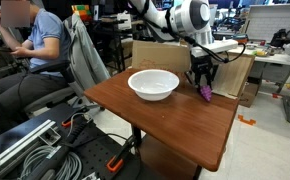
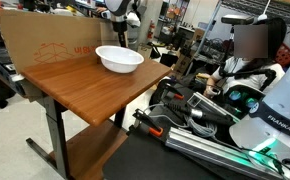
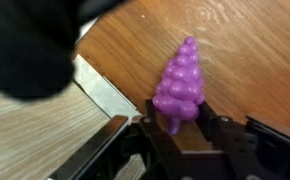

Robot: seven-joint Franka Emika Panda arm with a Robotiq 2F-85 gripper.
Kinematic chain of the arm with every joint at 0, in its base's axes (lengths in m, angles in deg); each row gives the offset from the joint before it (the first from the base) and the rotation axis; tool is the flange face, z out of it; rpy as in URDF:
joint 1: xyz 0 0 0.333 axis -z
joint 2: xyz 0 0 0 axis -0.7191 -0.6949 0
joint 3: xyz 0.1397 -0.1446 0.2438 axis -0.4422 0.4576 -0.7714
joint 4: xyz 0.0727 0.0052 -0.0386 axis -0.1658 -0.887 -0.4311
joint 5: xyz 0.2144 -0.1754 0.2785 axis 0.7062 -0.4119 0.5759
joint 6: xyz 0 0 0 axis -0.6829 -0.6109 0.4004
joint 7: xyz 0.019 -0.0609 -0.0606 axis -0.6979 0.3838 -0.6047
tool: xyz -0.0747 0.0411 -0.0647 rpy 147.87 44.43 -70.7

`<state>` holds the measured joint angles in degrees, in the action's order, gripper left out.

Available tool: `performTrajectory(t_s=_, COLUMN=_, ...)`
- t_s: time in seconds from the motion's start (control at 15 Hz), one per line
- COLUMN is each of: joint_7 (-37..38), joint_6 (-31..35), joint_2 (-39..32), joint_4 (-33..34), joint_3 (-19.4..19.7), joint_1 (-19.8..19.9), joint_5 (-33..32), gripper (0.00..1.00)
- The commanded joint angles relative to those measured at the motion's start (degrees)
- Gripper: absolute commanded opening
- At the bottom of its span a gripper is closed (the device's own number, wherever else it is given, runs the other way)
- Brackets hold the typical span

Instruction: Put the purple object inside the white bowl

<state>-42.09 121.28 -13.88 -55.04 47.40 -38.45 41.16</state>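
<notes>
The white bowl is beside my gripper, and its rim is above the tabletop. I will lift clear, move across over its empty hollow (image 1: 153,79) and go down to release the purple object inside.
The purple object (image 3: 181,82) is a small lumpy bunch-of-grapes shape. In the wrist view it sits between my gripper's (image 3: 177,125) two black fingers, which press on both its sides. In an exterior view the gripper (image 1: 202,82) points down near the table's far edge, with the purple object (image 1: 206,92) at its fingertips, at or just above the wood. The white bowl (image 1: 153,84) stands on the table beside the gripper, apart from it, and looks empty. The bowl also shows in an exterior view (image 2: 119,58), where the purple object is hidden.
The wooden table (image 1: 175,125) stands on two slim legs. A cardboard box (image 1: 235,70) stands behind it, close to the gripper. A seated person (image 1: 40,45) and cables on a black workbench are to one side. The table edge (image 3: 105,95) runs just beside the fingers.
</notes>
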Motion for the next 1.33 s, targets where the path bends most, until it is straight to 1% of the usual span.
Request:
performTrajectory(t_s=0.0, joint_7=2.77, joint_6=4.43, joint_2=9.10, joint_4=-11.21, joint_3=0.11, joint_1=0.44, joint_5=-0.49, gripper=0.18)
performTrajectory(t_s=0.2, joint_7=2.68, joint_6=6.84, joint_2=16.43, joint_4=-18.61, joint_3=-0.50, joint_1=0.72, joint_5=-0.55, gripper=0.18)
performTrajectory(t_s=0.27, joint_7=2.58, joint_6=8.62, joint_2=18.87, joint_4=-21.03, joint_3=-1.01, joint_1=0.67, joint_5=-0.35, gripper=0.18)
performTrajectory(t_s=0.33, joint_7=2.62, joint_6=11.76, joint_2=21.92, joint_4=-24.13, joint_3=-1.45, joint_1=0.52, joint_5=-0.51, gripper=0.18)
performTrajectory(t_s=0.67, joint_7=4.33, joint_6=20.97, joint_2=31.16, joint_4=-37.43, joint_3=-3.75, joint_1=-2.86, joint_5=-1.56, gripper=0.18)
performTrajectory(t_s=0.8, joint_7=5.46, joint_6=24.10, joint_2=32.93, joint_4=-42.04, joint_3=-4.39, joint_1=-4.76, joint_5=-2.74, gripper=0.18)
performTrajectory(t_s=0.93, joint_7=7.10, joint_6=25.39, joint_2=33.71, joint_4=-45.46, joint_3=-4.70, joint_1=-6.84, joint_5=-4.35, gripper=0.18)
performTrajectory(t_s=1.27, joint_7=13.02, joint_6=24.98, joint_2=32.91, joint_4=-49.97, joint_3=-5.22, joint_1=-10.67, joint_5=-7.43, gripper=0.18)
